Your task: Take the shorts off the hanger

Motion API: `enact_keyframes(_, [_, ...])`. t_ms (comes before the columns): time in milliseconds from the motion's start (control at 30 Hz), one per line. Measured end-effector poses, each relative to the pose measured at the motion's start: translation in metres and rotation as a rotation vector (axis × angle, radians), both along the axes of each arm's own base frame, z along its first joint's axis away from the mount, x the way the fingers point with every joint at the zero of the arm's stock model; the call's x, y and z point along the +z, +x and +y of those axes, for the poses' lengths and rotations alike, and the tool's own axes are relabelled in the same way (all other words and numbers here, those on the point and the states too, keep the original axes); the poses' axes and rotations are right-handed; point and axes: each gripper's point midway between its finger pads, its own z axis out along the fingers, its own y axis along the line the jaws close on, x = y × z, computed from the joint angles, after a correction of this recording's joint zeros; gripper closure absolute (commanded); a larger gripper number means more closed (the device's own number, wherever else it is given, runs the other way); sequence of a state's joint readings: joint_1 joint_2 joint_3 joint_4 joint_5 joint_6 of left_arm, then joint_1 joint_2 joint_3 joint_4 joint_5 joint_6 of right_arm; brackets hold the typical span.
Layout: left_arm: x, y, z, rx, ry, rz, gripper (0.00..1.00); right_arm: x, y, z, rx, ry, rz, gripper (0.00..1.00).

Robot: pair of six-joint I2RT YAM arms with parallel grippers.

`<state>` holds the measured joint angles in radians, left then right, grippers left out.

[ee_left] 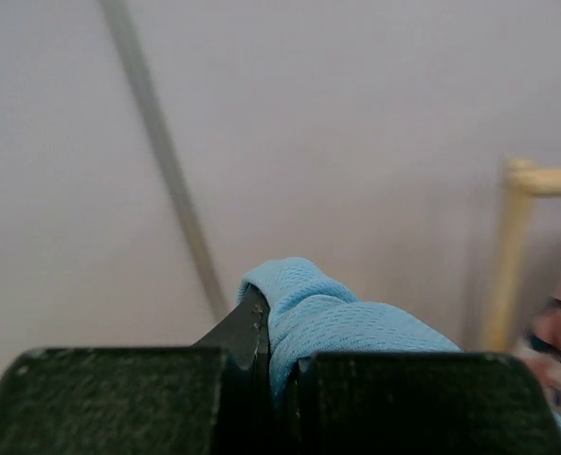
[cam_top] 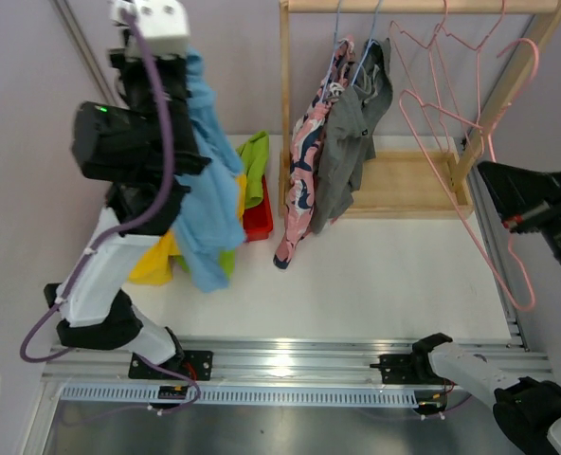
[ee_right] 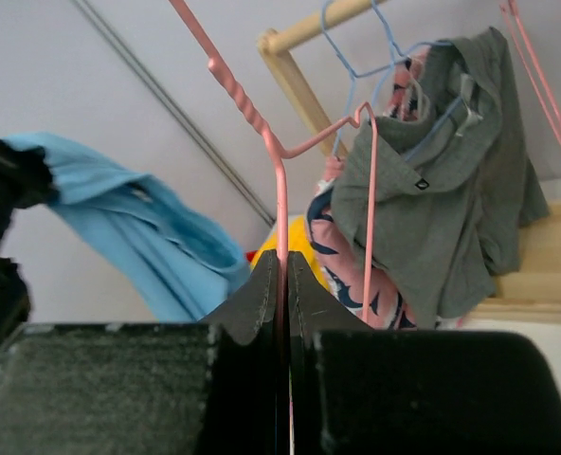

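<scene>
I should lower my left gripper next and let go of the light blue shorts (cam_top: 208, 194) onto the yellow and lime green shorts, because that pile is below the gripper.
My left gripper (cam_top: 188, 64) is raised high at the left and shut on the light blue shorts (cam_top: 208, 194), which hang down from it over the table. The left wrist view shows the cloth (ee_left: 356, 327) pinched between the jaws of this gripper (ee_left: 273, 334). My right gripper (ee_right: 282, 270) is shut on the wire of an empty pink hanger (ee_right: 279, 180); in the top view this gripper (cam_top: 495, 172) holds the hanger (cam_top: 456, 194) at the right. Dark grey shorts (cam_top: 353, 142) and pink printed shorts (cam_top: 304, 161) hang on blue hangers on the rack. Lime green shorts (cam_top: 254, 166) and yellow shorts (cam_top: 155, 263) lie at the left.
A wooden rack (cam_top: 418, 188) with a top rail stands at the back, with more pink hangers (cam_top: 443, 38) hooked on it. A red thing (cam_top: 259, 220) lies by the rack's left post. A metal rail (cam_top: 290, 360) runs along the table's near edge.
</scene>
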<state>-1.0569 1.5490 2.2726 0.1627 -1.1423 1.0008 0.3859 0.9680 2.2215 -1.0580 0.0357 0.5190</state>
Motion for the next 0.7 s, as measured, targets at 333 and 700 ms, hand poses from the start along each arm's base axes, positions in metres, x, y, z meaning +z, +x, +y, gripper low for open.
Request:
enact_keyframes(333, [-0.009,0.063,0.12,0.253,-0.066,-0.015,1.0,-0.019,0.072,0.019,-0.051,-0.097,0.063,1.0])
enact_keyframes(700, [-0.244,0.247,0.119,0.066,-0.171,0.481,1.0,-0.035,0.11,0.017,-0.136,-0.178,0.075,1.0])
